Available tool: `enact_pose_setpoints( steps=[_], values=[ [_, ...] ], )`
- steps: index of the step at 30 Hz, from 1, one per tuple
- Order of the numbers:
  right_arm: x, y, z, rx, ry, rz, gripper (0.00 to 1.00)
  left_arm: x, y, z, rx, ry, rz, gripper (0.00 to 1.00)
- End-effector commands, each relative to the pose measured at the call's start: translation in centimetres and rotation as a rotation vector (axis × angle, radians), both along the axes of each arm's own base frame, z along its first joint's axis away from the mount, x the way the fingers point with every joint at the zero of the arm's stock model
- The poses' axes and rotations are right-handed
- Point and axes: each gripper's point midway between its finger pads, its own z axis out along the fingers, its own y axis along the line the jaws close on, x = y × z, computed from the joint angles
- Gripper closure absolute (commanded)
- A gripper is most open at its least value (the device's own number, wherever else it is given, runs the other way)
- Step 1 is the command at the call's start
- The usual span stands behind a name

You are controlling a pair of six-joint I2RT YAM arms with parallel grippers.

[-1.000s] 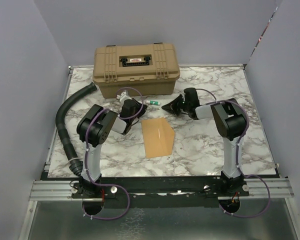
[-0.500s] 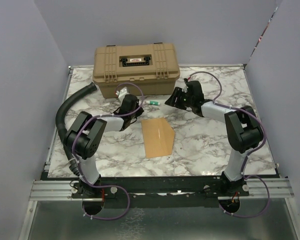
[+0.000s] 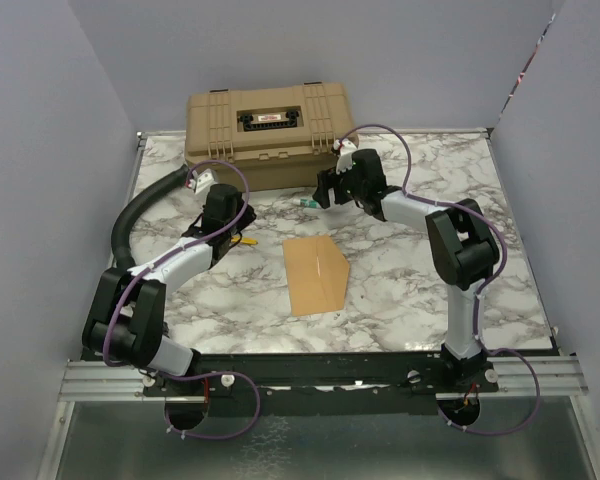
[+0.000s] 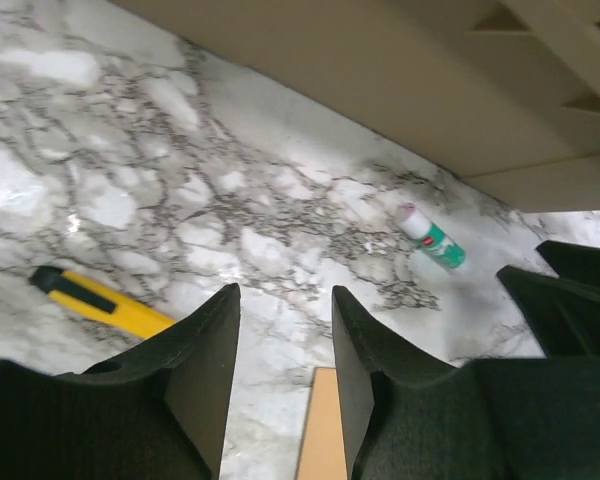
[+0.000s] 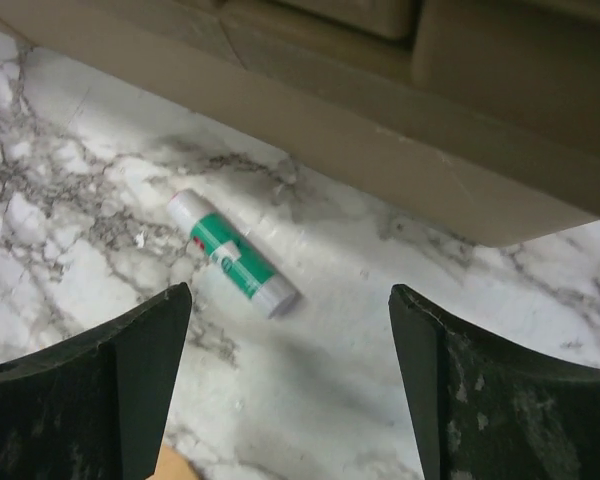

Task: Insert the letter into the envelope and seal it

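My right gripper will next slide to the left in the top view. Then it will lower its open fingers around the glue stick's green body.
The kraft-brown envelope (image 3: 315, 275) lies flat on the marble table (image 3: 410, 290) between my two arms, with a diagonal seam showing across it. One of its corners shows below my left fingers (image 4: 325, 435). The letter does not show as a separate sheet. My left gripper (image 3: 240, 228) hovers left of the envelope's far corner, jaws partly open over bare marble (image 4: 285, 300) with nothing between them. My right gripper (image 3: 325, 190) hangs beyond the envelope, close to the case front, open wide and empty (image 5: 290, 295).
A green-and-white glue stick (image 3: 308, 203) (image 5: 235, 258) lies just ahead of the right fingers. A yellow utility knife (image 4: 100, 300) lies just in front of my left gripper, partly under it. The big tan case (image 3: 270, 135) stands at the back, and a black hose (image 3: 145, 215) curves along the left edge.
Both grippers have gone from shut to open. The left arm has swung out to the left. The right gripper has moved left and farther back, toward the case and the glue stick.
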Motion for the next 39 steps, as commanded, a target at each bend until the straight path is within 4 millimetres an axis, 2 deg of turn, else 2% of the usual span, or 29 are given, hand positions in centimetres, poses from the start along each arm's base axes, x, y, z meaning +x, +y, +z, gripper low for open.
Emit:
enact_pose_setpoints(
  steps=[1, 6, 10, 13, 18, 24, 32, 39],
  values=[
    [1.4, 1.5, -1.5, 0.007, -0.001, 0.045, 0.15, -1.7, 1.4, -1.1, -0.007, 0.054, 0.004, 0.56],
    [1.5, 3.1, -1.9, 0.075, 0.043, 0.047, 0.15, -1.8, 2.1, -0.6, -0.005, 0.05, 0.013, 0.56],
    [1.0, 3.2, -1.9, 0.137, 0.052, -0.014, 0.16, -1.8, 2.5, -0.6, -0.006, 0.049, 0.024, 0.56],
    [0.9, 3.3, 0.3, 0.193, -0.021, -0.043, 0.16, -1.8, 2.7, -0.7, -0.008, 0.055, 0.024, 0.56],
    [0.1, 3.1, 2.3, 0.275, -0.1, -0.044, 0.14, -2.0, 3.0, -0.9, -0.015, 0.062, 0.025, 0.56],
    [0.1, 3.4, -0.2, 0.281, -0.022, -0.06, 0.14, -2.4, 3.3, -0.9, -0.022, 0.063, 0.022, 0.56],
    [0.0, 4.1, -2.2, 0.297, 0.054, -0.065, 0.15, -3.5, 4.5, -0.8, -0.017, 0.067, 0.031, 0.56],
    [-1.7, 5.1, -3.1, 0.367, 0.106, -0.026, 0.17, -4.3, 4.9, -0.5, -0.012, 0.059, 0.03, 0.55]
  ],
)
